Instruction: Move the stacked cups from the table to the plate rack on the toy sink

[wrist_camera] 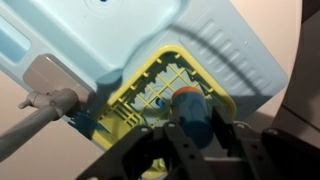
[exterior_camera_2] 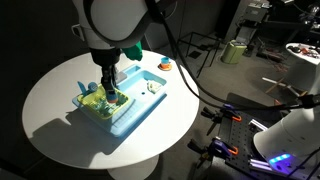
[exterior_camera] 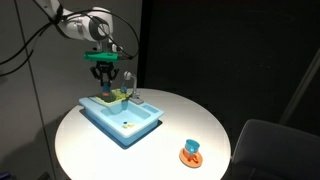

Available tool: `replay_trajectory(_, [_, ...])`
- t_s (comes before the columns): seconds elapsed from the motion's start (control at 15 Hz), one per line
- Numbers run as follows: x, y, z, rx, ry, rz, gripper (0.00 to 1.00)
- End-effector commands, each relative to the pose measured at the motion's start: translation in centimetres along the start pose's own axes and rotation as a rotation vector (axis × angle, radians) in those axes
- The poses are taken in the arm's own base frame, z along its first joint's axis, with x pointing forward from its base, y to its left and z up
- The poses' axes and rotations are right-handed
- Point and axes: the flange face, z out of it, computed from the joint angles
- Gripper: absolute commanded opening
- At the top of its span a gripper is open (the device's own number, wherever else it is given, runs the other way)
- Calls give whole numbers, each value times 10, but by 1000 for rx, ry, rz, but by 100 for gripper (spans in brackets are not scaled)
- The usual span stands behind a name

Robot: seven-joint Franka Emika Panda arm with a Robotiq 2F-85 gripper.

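My gripper is right above the open grid of the yellow plate rack (exterior_camera_2: 97, 103) (wrist_camera: 158, 82), so next it will move down a little onto the rack and let go of the stacked cups there.
The stacked cups (wrist_camera: 187, 102), blue with an orange rim, sit between my gripper's fingers (wrist_camera: 192, 128) in the wrist view. They hang just over the yellow plate rack (wrist_camera: 158, 82) at one end of the light blue toy sink (wrist_camera: 130, 40). In both exterior views my gripper (exterior_camera: 104, 76) (exterior_camera_2: 108, 86) points straight down over the rack (exterior_camera: 118, 97) (exterior_camera_2: 97, 103) of the sink (exterior_camera: 125, 122) (exterior_camera_2: 135, 108). The cups show plainly below the fingertips there. I cannot tell whether the cups touch the rack.
A grey toy faucet (wrist_camera: 45, 97) stands beside the rack. A small blue and orange toy (exterior_camera: 190, 152) (exterior_camera_2: 165, 65) lies on the round white table (exterior_camera: 90, 150) (exterior_camera_2: 60, 85) away from the sink. A dark chair (exterior_camera: 275, 150) stands by the table's edge.
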Motion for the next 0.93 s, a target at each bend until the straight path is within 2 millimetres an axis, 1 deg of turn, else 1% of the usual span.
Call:
replay_trajectory(0.0, [7,-6,2,6,-3,-6,13])
replay_trajectory(0.2, [9,-7,6,6,-7,-11,13])
replay_trajectory(0.87, [17,9,16,-6,9,-20,13])
